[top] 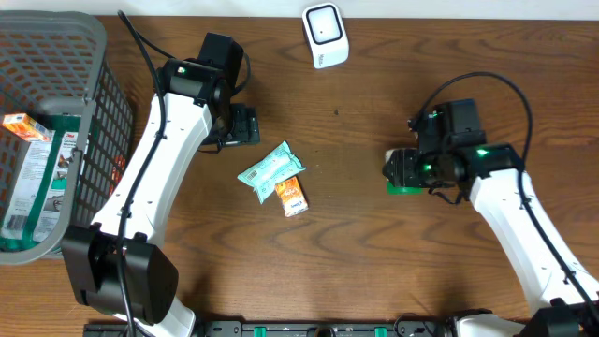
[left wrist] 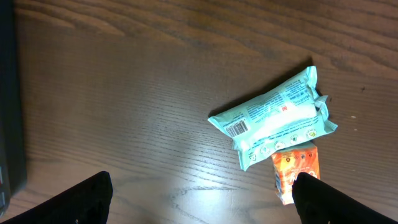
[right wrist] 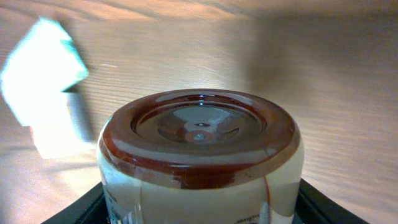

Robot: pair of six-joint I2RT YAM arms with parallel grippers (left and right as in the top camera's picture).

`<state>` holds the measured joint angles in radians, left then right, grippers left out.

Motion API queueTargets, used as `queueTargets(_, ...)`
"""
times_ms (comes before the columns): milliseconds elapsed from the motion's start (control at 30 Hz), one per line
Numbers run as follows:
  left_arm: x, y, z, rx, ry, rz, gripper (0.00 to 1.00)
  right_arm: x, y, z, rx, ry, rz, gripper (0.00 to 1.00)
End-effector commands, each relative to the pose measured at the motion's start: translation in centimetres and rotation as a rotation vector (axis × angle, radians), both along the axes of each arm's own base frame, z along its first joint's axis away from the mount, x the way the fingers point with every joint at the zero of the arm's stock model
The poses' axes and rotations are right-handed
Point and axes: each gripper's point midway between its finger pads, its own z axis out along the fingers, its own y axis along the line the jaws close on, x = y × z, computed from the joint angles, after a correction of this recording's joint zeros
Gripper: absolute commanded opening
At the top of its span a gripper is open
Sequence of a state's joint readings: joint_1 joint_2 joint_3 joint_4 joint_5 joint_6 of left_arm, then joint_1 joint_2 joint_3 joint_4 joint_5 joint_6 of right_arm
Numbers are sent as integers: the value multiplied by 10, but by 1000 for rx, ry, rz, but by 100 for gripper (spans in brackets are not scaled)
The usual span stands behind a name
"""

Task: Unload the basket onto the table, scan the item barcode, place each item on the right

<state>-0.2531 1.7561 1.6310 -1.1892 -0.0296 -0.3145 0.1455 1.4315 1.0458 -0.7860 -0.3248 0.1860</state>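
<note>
Bare wood is below my right gripper and to its left in the overhead view, so I will move it down toward the orange packet and release the jar.
My right gripper is shut on a jar with a pale label and dark red contents; its base faces the right wrist camera. From overhead the jar shows a green edge, right of the table's middle. In the right wrist view, the top of a barcode shows on it, at its lower left. The white barcode scanner stands at the table's far edge, well away from the jar. My left gripper hovers open over bare wood, left of a teal packet whose barcode faces up, and an orange packet close to the right fingertip.
A grey plastic basket holding boxed goods fills the left edge of the table. The teal packet and orange packet lie together near the middle. Brown wood lies between the packets and the jar.
</note>
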Motion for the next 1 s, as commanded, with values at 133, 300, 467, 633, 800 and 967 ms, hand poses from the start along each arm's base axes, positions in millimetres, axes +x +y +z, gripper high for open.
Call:
queueTargets(133, 0, 2, 0, 9, 0, 2, 93, 5, 27, 55, 468, -58, 101, 43)
queueTargets(300, 0, 2, 0, 9, 0, 2, 93, 5, 34, 82, 653, -95, 158, 45)
queueTargets(467, 0, 2, 0, 9, 0, 2, 93, 1, 39, 124, 902, -94, 210, 43)
queueTargets(633, 0, 2, 0, 9, 0, 2, 93, 15, 31, 100, 776, -68, 89, 38)
queueTargets(800, 0, 2, 0, 9, 0, 2, 93, 8, 16, 32, 409, 34, -49, 39)
queueTargets(967, 0, 2, 0, 9, 0, 2, 93, -4, 42, -2, 260, 71, 8, 41)
